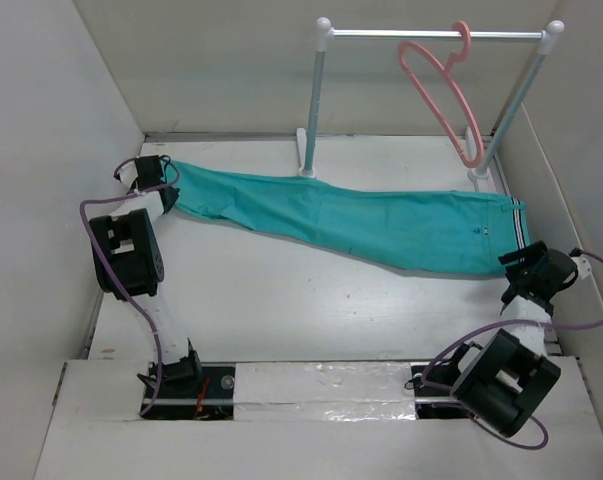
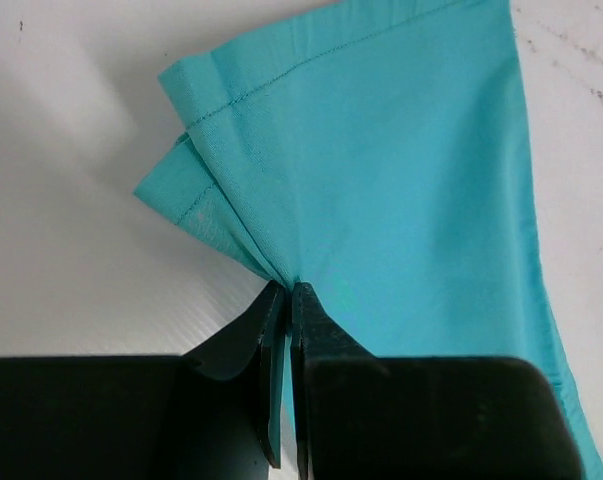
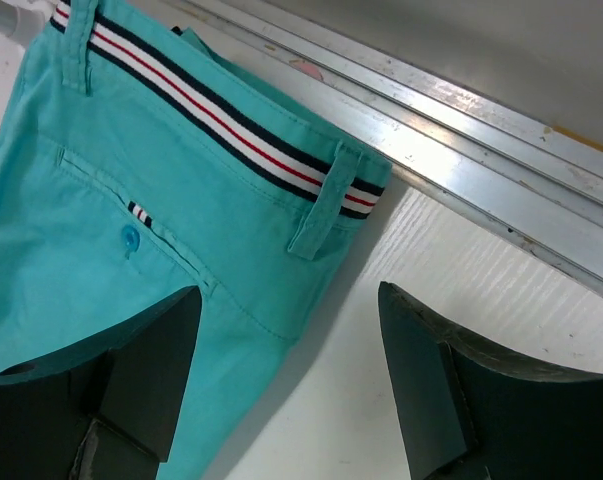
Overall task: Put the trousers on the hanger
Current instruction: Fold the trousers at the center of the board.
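The trousers' edge still lies below my right gripper's open fingers, which need to move down next onto the belt loop at the waistband's near corner [image 1: 523, 241] [image 3: 326, 204] before it's time to close.
The teal trousers [image 1: 351, 218] lie stretched across the table, leg ends at the far left, striped waistband [image 1: 518, 225] at the right. My left gripper [image 1: 157, 190] is shut on the leg end; in the left wrist view the cloth [image 2: 381, 170] bunches between its closed fingers [image 2: 286, 295]. My right gripper [image 1: 521, 265] is open just in front of the waistband corner; in the right wrist view its fingers straddle the edge of the trousers [image 3: 161, 230], not touching them. The pink hanger [image 1: 441, 85] hangs by its hook from the rail at the back right.
The white-and-grey rail stand [image 1: 431, 35] stands at the back, its posts [image 1: 314, 110] just behind the trousers. White walls enclose the table on the left, back and right. A metal strip [image 3: 461, 120] runs along the right wall's base.
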Robot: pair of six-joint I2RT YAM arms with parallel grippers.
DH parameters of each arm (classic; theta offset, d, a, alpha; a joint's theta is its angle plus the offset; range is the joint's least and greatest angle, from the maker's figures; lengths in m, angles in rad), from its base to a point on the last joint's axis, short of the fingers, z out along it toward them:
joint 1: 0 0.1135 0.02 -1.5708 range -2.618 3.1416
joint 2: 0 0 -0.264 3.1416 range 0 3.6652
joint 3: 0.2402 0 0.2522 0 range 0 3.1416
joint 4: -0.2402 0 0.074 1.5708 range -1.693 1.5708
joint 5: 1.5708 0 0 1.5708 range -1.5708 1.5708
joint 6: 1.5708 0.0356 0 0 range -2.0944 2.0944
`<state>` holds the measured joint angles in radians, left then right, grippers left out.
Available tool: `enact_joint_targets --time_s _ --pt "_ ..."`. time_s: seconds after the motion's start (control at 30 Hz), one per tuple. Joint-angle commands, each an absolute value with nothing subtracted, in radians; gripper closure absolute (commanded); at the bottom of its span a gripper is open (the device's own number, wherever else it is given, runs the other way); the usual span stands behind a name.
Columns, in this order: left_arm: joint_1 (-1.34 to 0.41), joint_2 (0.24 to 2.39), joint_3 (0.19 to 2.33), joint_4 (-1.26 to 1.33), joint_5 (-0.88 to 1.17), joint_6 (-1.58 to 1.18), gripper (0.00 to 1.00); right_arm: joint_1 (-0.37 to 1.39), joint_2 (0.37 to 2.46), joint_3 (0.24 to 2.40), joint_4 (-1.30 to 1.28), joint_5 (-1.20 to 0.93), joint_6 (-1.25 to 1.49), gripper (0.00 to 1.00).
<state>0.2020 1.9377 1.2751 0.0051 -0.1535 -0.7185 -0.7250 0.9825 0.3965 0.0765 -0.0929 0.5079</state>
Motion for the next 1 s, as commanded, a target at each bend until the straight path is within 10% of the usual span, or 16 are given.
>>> enact_joint_targets --time_s 0.0,0.5,0.97 --pt "0.196 1.868 1.270 0.029 -0.152 -0.693 1.00 -0.739 1.085 0.439 0.153 -0.121 0.561 0.24" --pt "0.277 1.813 1.316 -0.028 -0.298 -0.643 1.00 -0.750 1.365 0.457 0.281 -0.248 0.707 0.33" --pt "0.288 1.861 1.296 -0.006 -0.236 -0.658 1.00 -0.730 1.477 0.514 0.316 -0.173 0.690 0.89"
